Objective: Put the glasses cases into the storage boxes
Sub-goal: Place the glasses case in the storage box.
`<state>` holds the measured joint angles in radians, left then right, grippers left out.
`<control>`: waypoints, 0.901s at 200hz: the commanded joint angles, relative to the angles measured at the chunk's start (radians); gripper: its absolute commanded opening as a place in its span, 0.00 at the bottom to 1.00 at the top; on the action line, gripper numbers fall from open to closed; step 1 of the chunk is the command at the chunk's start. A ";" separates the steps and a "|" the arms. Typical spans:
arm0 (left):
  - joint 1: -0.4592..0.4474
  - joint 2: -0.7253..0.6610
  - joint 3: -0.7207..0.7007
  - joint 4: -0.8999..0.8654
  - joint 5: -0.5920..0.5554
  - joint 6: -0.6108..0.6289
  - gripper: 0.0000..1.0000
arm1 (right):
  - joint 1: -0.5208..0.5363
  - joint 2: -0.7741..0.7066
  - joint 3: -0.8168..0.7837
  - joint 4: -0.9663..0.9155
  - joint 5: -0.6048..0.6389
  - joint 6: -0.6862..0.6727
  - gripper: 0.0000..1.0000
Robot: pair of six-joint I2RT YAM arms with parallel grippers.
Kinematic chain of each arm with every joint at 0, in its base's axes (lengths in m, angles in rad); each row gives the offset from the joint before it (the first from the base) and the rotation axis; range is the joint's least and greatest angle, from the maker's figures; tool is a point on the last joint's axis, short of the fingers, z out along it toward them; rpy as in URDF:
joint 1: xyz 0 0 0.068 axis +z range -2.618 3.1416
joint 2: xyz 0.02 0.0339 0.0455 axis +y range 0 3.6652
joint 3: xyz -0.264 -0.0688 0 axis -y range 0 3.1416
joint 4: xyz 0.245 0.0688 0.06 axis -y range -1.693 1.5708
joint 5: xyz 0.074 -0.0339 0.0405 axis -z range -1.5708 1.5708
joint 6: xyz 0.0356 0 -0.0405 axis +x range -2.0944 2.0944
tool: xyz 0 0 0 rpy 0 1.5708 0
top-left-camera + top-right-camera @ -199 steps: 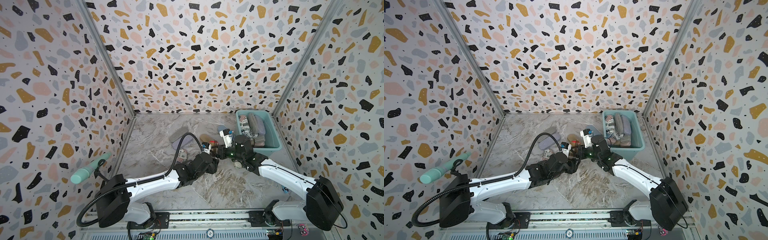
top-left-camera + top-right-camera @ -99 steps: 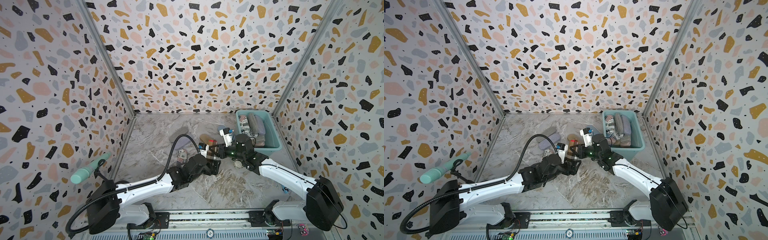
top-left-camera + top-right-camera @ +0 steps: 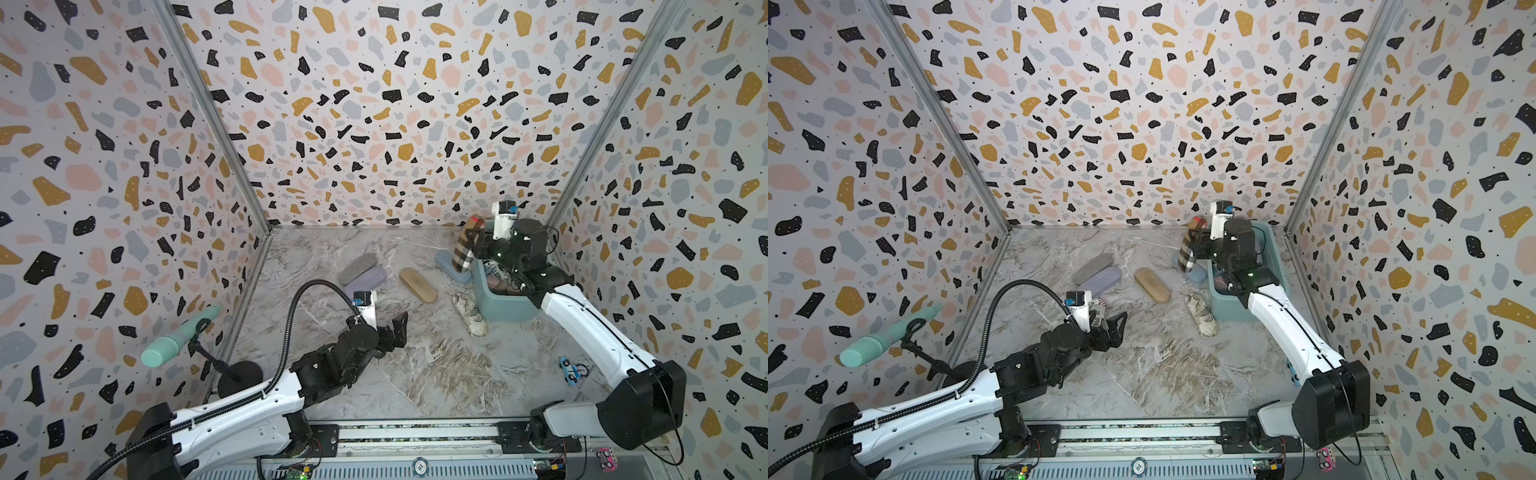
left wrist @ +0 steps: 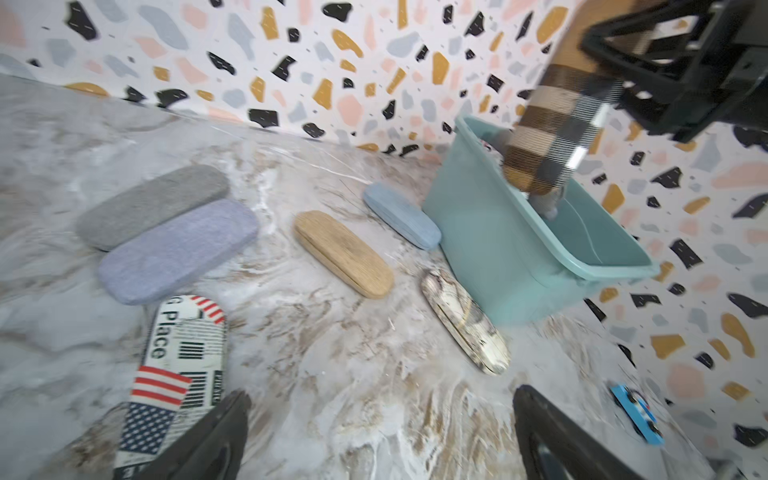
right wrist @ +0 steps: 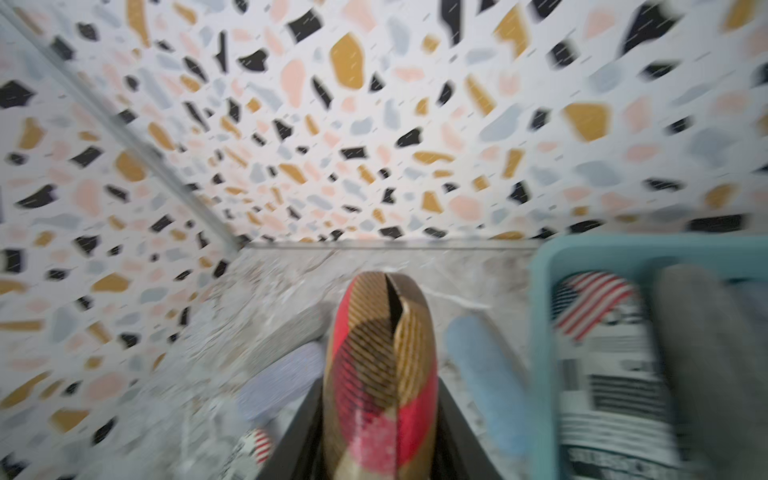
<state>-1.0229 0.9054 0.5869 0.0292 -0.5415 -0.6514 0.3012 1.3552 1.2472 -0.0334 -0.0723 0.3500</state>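
My right gripper should next cross the teal box, go down inside its edge farthest from the blue case and release, as cases crowd the opposite edge.
My right gripper [image 3: 478, 243] is shut on the brown plaid glasses case with a red end [image 3: 467, 245], held upright in the air at the teal storage box's [image 3: 498, 307] far left corner. In the right wrist view the plaid case [image 5: 380, 365] fills the gap between the fingers, and the box [image 5: 540, 332] holds a newspaper-print case [image 5: 602, 332] and a grey one [image 5: 706, 353]. My left gripper [image 4: 382, 395] hangs open and empty over bare floor. On the floor lie grey [image 4: 153, 205], lilac [image 4: 178, 249], tan [image 4: 343, 253], blue [image 4: 401, 216], cream-patterned [image 4: 465, 320] and newspaper-print [image 4: 178, 357] cases.
A mint-green ribbed cylinder [image 3: 178, 340] on a black stand sits by the left wall. A small blue toy car [image 3: 569, 368] lies on the floor beside the right arm. Terrazzo walls close in three sides.
The left gripper has opened, let go of the plaid case and drawn back to the left. The right gripper has carried that case up and back to the box.
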 commanded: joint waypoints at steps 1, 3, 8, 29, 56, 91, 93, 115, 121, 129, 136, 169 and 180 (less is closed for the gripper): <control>0.001 -0.015 -0.021 0.024 -0.106 -0.010 0.99 | -0.071 -0.011 0.102 -0.105 0.262 -0.142 0.35; 0.001 -0.014 -0.021 0.024 -0.107 -0.010 0.99 | -0.079 -0.006 0.108 -0.109 0.275 -0.148 0.35; 0.003 -0.010 -0.017 0.024 -0.110 -0.007 0.99 | -0.099 0.004 0.120 -0.117 0.310 -0.161 0.35; 0.009 0.013 0.005 0.007 -0.115 0.005 0.99 | -0.170 0.045 0.157 -0.145 0.408 -0.200 0.35; 0.021 0.049 0.023 -0.002 -0.099 0.012 0.99 | -0.235 0.119 0.179 -0.163 0.473 -0.259 0.35; 0.082 0.126 0.065 -0.022 -0.001 -0.003 0.99 | -0.269 0.242 0.203 -0.193 0.471 -0.316 0.34; 0.086 0.129 0.067 -0.025 0.002 -0.003 0.99 | -0.269 0.249 0.204 -0.195 0.471 -0.319 0.34; 0.131 0.153 0.090 -0.037 0.043 -0.009 1.00 | -0.272 0.318 0.208 -0.184 0.498 -0.342 0.35; 0.144 0.156 0.094 -0.037 0.055 -0.011 0.99 | -0.274 0.335 0.210 -0.178 0.502 -0.349 0.36; 0.157 0.156 0.097 -0.035 0.071 -0.015 0.99 | -0.273 0.358 0.214 -0.171 0.503 -0.361 0.37; 0.165 0.158 0.101 -0.033 0.081 -0.016 1.00 | -0.273 0.378 0.222 -0.167 0.509 -0.365 0.37; 0.188 0.166 0.114 -0.036 0.103 -0.017 0.99 | -0.275 0.414 0.257 -0.164 0.493 -0.360 0.59; 0.194 0.177 0.118 -0.035 0.107 -0.015 0.99 | -0.271 0.410 0.262 -0.164 0.473 -0.352 0.63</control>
<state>-0.8433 1.0687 0.6666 -0.0132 -0.4622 -0.6662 0.0235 1.7927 1.4525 -0.2100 0.4171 -0.0078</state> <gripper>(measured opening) 0.994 0.588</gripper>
